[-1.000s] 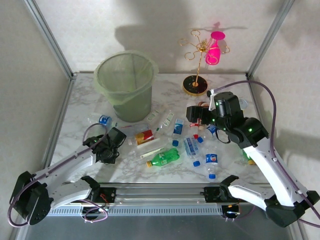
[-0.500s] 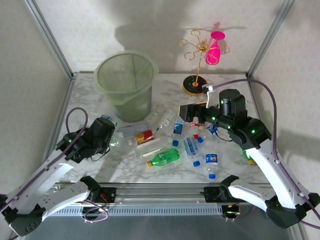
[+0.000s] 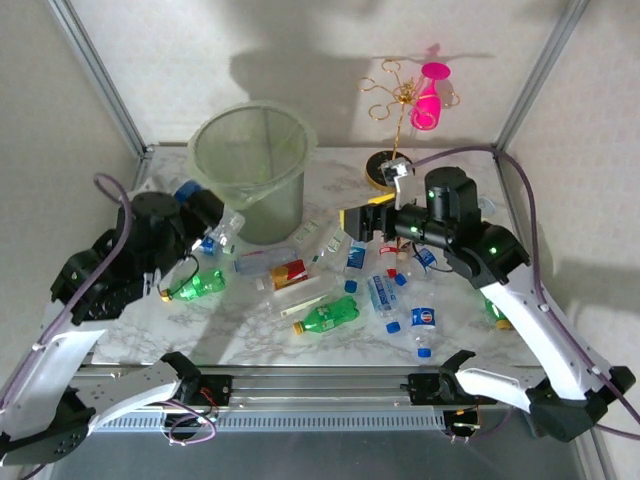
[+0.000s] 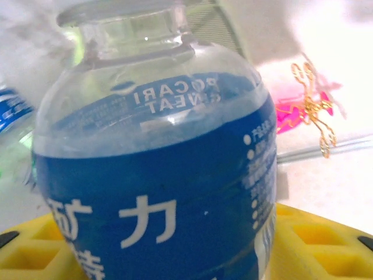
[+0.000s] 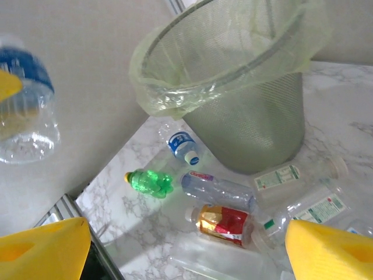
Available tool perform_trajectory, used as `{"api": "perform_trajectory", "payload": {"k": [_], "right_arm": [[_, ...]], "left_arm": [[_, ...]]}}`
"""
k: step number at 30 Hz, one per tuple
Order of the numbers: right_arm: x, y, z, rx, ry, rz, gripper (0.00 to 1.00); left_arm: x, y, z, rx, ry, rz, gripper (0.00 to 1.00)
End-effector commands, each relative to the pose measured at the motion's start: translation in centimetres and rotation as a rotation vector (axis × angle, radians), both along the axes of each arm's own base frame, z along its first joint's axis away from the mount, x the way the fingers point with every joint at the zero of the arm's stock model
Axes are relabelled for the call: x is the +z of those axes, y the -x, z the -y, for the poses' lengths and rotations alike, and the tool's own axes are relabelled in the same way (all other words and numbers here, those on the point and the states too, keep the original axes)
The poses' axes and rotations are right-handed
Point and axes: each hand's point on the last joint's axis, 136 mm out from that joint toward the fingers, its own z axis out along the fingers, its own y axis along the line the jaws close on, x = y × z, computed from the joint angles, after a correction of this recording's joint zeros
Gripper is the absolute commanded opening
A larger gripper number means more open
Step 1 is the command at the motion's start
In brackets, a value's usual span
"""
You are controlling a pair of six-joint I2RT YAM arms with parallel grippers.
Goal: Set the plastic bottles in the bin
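Observation:
I will next swing my left gripper outward over the bin's opening (image 3: pixel 252 148) and let go of the clear plastic bottle there, because the bottle is still hanging outside the bin's lined rim.
My left gripper (image 3: pixel 192 196) is raised left of the bin (image 3: pixel 250 165), shut on a clear bottle with a blue label (image 4: pixel 157 175) that sits between its yellow fingers (image 4: pixel 320 239). That held bottle (image 5: pixel 23 87) hangs in front of the left wall. My right gripper (image 3: pixel 350 222) hovers open and empty (image 5: pixel 186 251) over the pile of bottles. On the marble below lie a green bottle (image 5: pixel 148 181), a blue-labelled one (image 5: pixel 183 146) by the bin's foot, a clear one (image 5: pixel 218 189) and a red-labelled one (image 5: pixel 224 224). Several more bottles (image 3: pixel 380 295) lie at centre right.
A pink goblet (image 3: pixel 428 100) hangs on a gold wire stand with a black base (image 3: pixel 390 170) at the back right. Another green bottle (image 3: pixel 328 315) lies near the front. Metal frame posts and walls close in both sides, and a rail runs along the near edge.
My left arm has lifted and swung up and left with its bottle, uncovering the green bottle on the table. My right gripper has moved left toward the bin, jaws slightly narrower.

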Motion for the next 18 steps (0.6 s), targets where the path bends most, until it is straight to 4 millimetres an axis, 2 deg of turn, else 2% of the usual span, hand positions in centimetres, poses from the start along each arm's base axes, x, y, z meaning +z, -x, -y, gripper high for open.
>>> {"api": "perform_trajectory", "payload": {"k": [1, 6, 9, 14, 18], "right_arm": [[0.9, -0.7, -0.7, -0.028, 0.033, 0.039, 0.86], [0.0, -1.4, -0.3, -0.110, 0.019, 0.002, 0.87], [-0.3, -1.0, 0.7, -0.145, 0.014, -0.005, 0.87], [-1.0, -0.6, 3.2, -0.223, 0.072, 0.002, 0.88], [-2.1, -0.5, 4.5, -0.270, 0.115, -0.011, 0.88]], "left_arm": [[0.8, -2.5, 3.2, -0.131, -0.116, 0.035, 0.26], [3.0, -6.5, 5.8, -0.149, -0.074, 0.137, 0.25], [3.4, -9.7, 6.1, -0.132, -0.041, 0.160, 0.25], [2.7, -15.1, 4.3, -0.037, -0.022, 0.152, 0.19], [1.2, -18.9, 2.7, 0.034, -0.056, 0.109, 0.21]]}}
